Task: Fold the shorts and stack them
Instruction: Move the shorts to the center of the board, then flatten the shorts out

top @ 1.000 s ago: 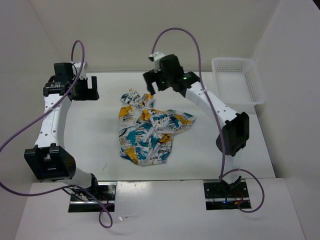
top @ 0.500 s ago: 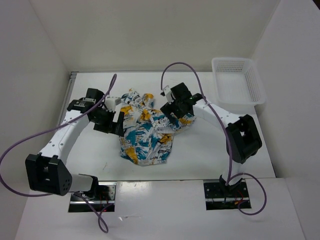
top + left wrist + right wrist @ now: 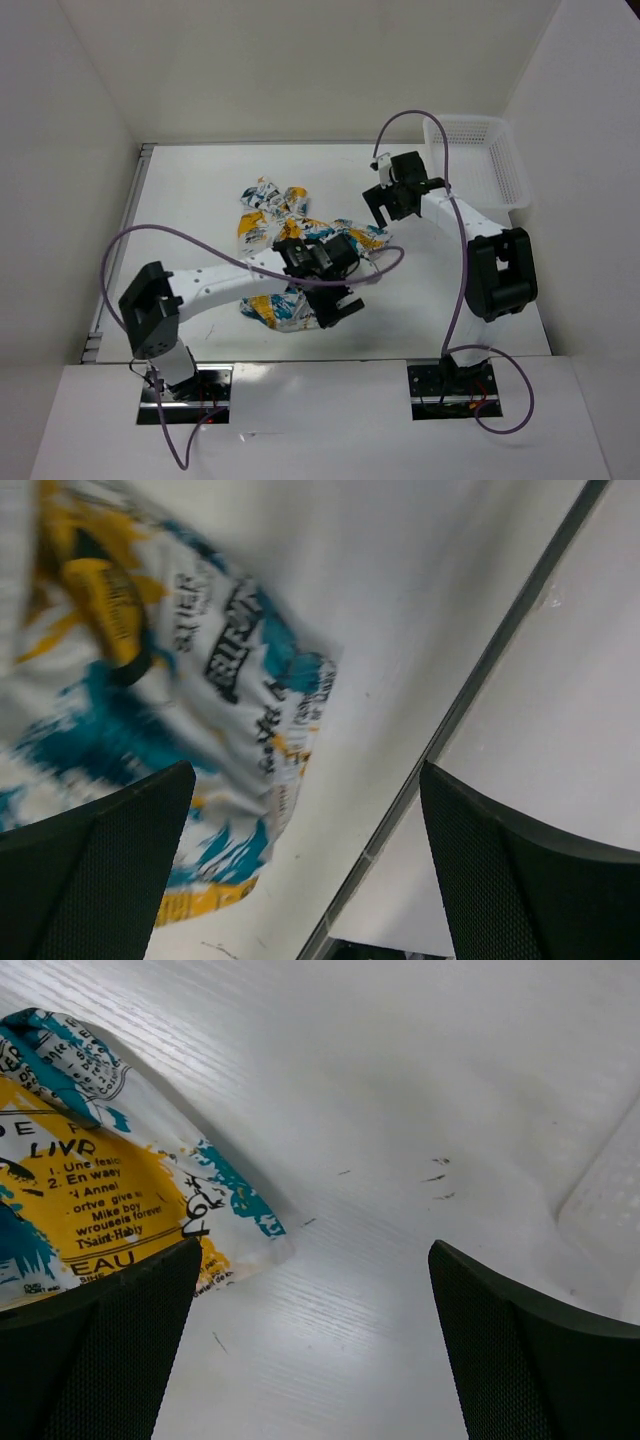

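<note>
I will lower my left gripper onto the shorts' lettered corner (image 3: 297,675) next and close on the shorts' fold. The corner sticks out onto bare tabletop in line with my open fingers.
The shorts (image 3: 268,222) lie crumpled in the middle of the white table, printed teal, yellow and black. My left gripper (image 3: 338,304) is open and empty over their near right edge. In the left wrist view the shorts (image 3: 170,680) fill the upper left, and the open gripper (image 3: 305,880) hangs over bare table beside their hem. My right gripper (image 3: 384,206) is open and empty just right of the shorts' right corner. That corner (image 3: 100,1190) shows at the left of the right wrist view, just beyond the left finger (image 3: 90,1350), with the gripper (image 3: 310,1360) over bare table.
A white plastic mesh basket (image 3: 515,185) stands at the back right; its edge shows in the right wrist view (image 3: 612,1210). The table's near edge rail (image 3: 480,680) runs diagonally in the left wrist view. White walls enclose the table on three sides.
My left arm has swung from the far left across the shorts to their near right edge. My right gripper has pulled back from over the shorts to the right, toward the basket.
</note>
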